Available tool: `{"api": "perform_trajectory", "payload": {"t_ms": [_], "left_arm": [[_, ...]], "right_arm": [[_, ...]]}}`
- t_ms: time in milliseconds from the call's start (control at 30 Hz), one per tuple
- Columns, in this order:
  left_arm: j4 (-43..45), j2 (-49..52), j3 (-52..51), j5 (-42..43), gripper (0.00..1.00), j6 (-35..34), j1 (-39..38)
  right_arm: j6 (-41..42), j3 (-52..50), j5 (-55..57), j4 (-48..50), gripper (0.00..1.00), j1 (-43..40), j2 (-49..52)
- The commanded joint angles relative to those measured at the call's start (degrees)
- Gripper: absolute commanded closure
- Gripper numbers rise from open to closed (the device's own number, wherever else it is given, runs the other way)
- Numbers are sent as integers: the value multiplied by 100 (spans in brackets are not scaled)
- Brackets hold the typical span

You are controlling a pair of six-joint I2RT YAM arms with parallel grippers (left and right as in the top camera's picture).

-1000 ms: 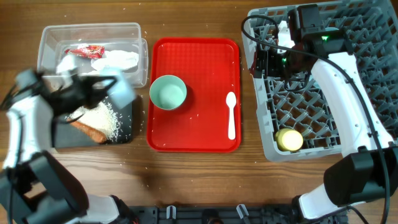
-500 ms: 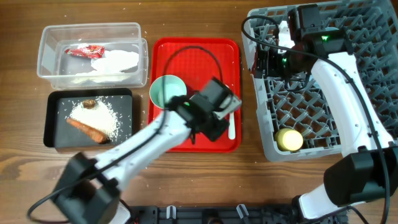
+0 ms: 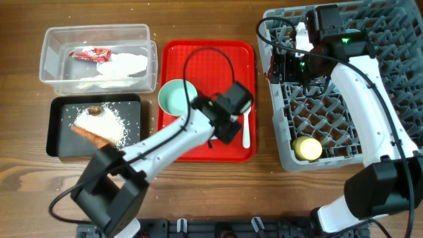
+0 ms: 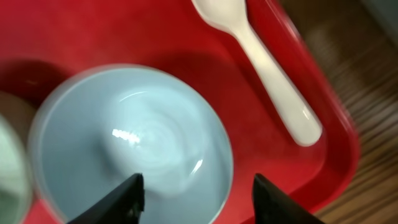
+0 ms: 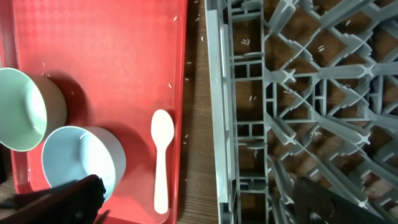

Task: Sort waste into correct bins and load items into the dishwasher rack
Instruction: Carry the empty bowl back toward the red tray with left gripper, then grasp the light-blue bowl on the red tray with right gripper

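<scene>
The blue bowl is below my right gripper, to its left in the overhead view. My right gripper moves that way and down onto its clear spoon-side rim (image 5: 104, 142) next.
A pale blue bowl (image 4: 134, 146) stands upright on the red tray, beside a pale teal bowl (image 3: 178, 98). My left gripper (image 4: 202, 196) hovers over the blue bowl, open. One finger is above the bowl's inside and the other is outside its rim. In the overhead view the left gripper (image 3: 225, 131) hides this bowl. The white spoon (image 3: 246, 122) lies just to its right. My right gripper (image 3: 281, 66) is open and empty over the left edge of the dishwasher rack (image 3: 390, 39). A yellow cup (image 3: 307, 149) sits in the rack's front corner.
The clear tub (image 3: 53, 39) holds a red wrapper (image 3: 91, 54) and a white napkin (image 3: 125, 64). The black tray (image 3: 59, 142) holds rice (image 3: 106, 122), a carrot piece (image 3: 92, 137) and a brown scrap (image 3: 94, 110). Rice grains dot the red tray (image 3: 208, 63) and the wood.
My left arm swung from the black tray across to the red tray, and its jaws have opened over the blue bowl. The right arm has not moved.
</scene>
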Motion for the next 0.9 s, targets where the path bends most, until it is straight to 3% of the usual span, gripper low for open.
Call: {"api": "perform_trajectory", "payload": {"t_ms": [0,67,200,367,567,867], "left_arm": [[-160,-839,992,125,37,-621,597],[-94,-1248,1119,138,29,-903,1036],[-337,-1486,1117,162,23,-1812,2256],[-586,-1408,1115,297,20,-1947,3112],[-671,-1408,1113,284,9,-1943,3233],[-660,-1403,1108,286,8,-1943,3410]], "right_arm": [[-120,0,-369,122,1,9,-55],[-118,0,-754,280,4,11,-55],[-74,0,-1123,708,9,387,-50],[-15,0,-796,990,8,1252,286],[31,0,-780,977,24,1690,1150],[26,-11,-778,953,41,1821,1696]]}}
